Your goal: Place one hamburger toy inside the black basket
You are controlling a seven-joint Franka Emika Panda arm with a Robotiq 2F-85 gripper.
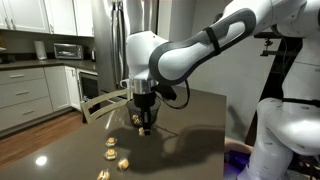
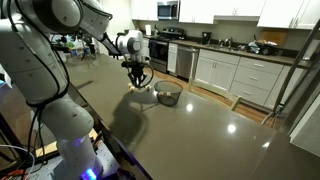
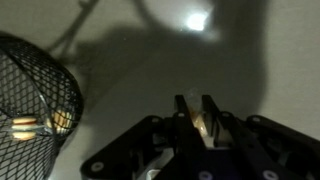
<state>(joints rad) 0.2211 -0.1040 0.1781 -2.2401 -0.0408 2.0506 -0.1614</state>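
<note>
I will next lift my gripper to clear the mesh side of the open basket (image 2: pixel 167 95) (image 3: pixel 28 108) to its left in the wrist view. Then I will cross over it and let go of the toy.
My gripper (image 3: pixel 197 106) is shut on a small tan hamburger toy (image 3: pixel 206 124), pinched between the two fingers. In both exterior views the gripper (image 1: pixel 146 122) (image 2: pixel 138 80) hangs just above the dark table. The round black wire-mesh basket (image 2: pixel 167 95) stands on the table beside the gripper, and its mesh wall (image 3: pixel 35 75) fills the left edge of the wrist view. Two tan burger toys (image 3: pixel 28 126) show at the basket's mesh; I cannot tell whether they lie inside or behind it. Several more hamburger toys (image 1: pixel 110 154) lie on the table nearer the front.
The dark glossy table (image 2: pixel 190 130) stretches wide around the basket. A bright lamp reflection (image 3: pixel 196 20) sits on the table ahead of the gripper. Kitchen cabinets (image 2: pixel 235 75) and a stove stand behind the table. A chair (image 1: pixel 98 95) stands at the table's far edge.
</note>
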